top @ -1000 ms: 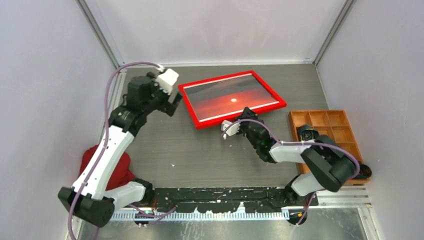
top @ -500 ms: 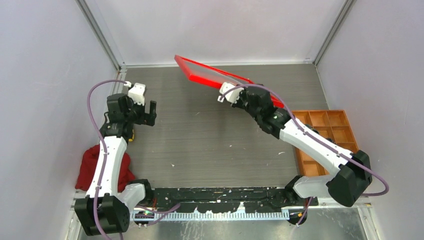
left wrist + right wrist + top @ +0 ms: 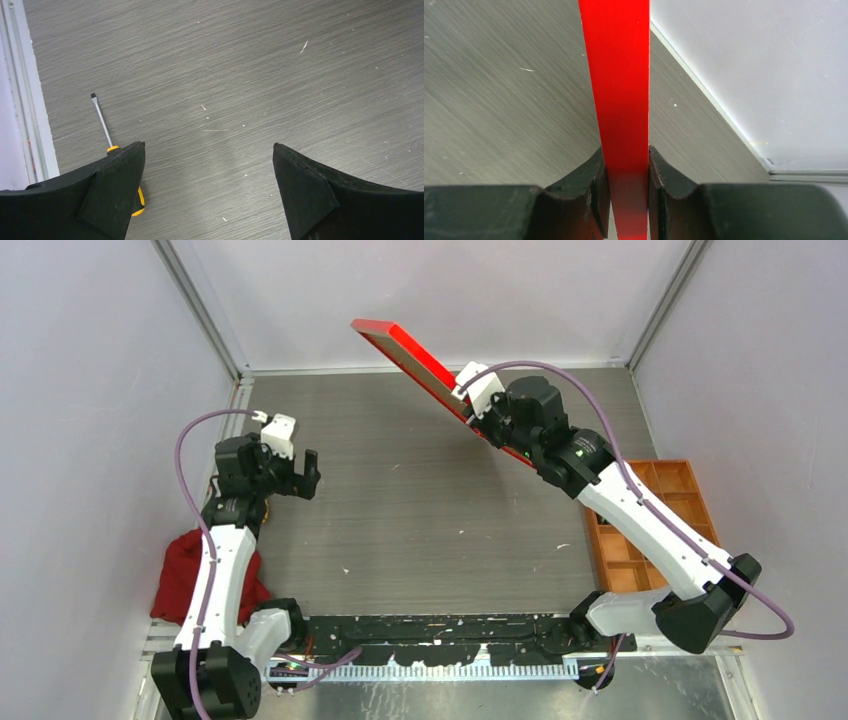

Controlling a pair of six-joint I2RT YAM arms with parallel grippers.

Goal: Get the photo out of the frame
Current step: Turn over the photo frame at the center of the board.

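Observation:
Next, my right gripper turns to bring the edge-on frame flat, lowers it onto the table's middle and releases, as that spot lies bare below the gripper.
The red frame [image 3: 420, 358] is lifted off the table and tilted nearly edge-on at the back centre, so only its red rail shows. The photo is hidden from view. My right gripper [image 3: 478, 412] is shut on the frame's edge; in the right wrist view the red rail [image 3: 619, 80] runs up between my two black fingers [image 3: 596, 172]. My left gripper [image 3: 303, 472] is open and empty over the left side of the table, well apart from the frame; its fingers [image 3: 117, 182] stand wide over bare table.
An orange compartment tray [image 3: 650, 510] lies at the right, partly under my right arm. A red cloth [image 3: 185, 570] lies at the left edge. A yellow-handled screwdriver [image 3: 105, 135] lies by the left rail, beside my left finger. White walls close in the back and sides.
My right gripper has lifted the frame from flat on the table to nearly edge-on, high at the back. My left arm has pulled back toward the left and lowered, still open.

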